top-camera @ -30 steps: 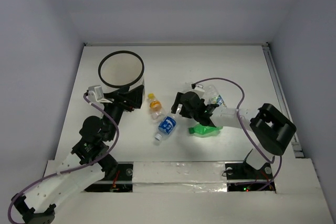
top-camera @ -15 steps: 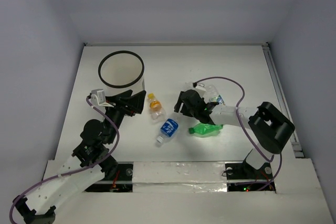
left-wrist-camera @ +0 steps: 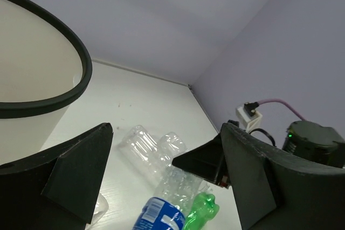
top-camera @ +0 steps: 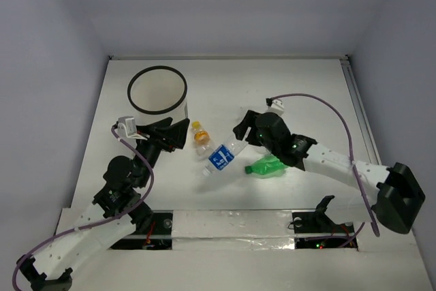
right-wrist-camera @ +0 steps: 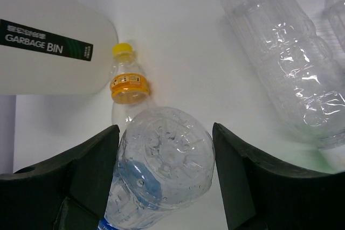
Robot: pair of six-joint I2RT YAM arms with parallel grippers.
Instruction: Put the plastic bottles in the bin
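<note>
The clear bottle will next be lifted above the bin's rim by my right gripper, carried outward, to the left in the top view, over the bin's opening (top-camera: pixel 158 91) and released.
The white bin (top-camera: pixel 157 90) stands at the back left. My right gripper (top-camera: pixel 244 137) is shut on the base of a clear bottle with a blue label (top-camera: pixel 221 157). The bottle slants down to its cap on the table. In the right wrist view this gripper (right-wrist-camera: pixel 165 130) has both fingers against the bottle's base (right-wrist-camera: pixel 164 171). A green bottle (top-camera: pixel 266 165) lies beside it. A tiny orange bottle with a yellow cap (top-camera: pixel 199 134) lies near the bin. My left gripper (top-camera: pixel 176 134) is open and empty beside the bin, as the left wrist view (left-wrist-camera: pixel 167 133) also shows.
Two clear bottles (left-wrist-camera: pixel 143 146), one with a blue label, lie behind the held one; the top view mostly hides them under the right arm, and one shows in the right wrist view (right-wrist-camera: pixel 280 63). The bin's wall reads "GARBAGE BIN" (right-wrist-camera: pixel 48 39). Grey walls enclose the table.
The right arm has stretched out and its base has swung right. The blue-labelled bottle's base has risen off the table in the right gripper. The left gripper drew back slightly from the bin.
</note>
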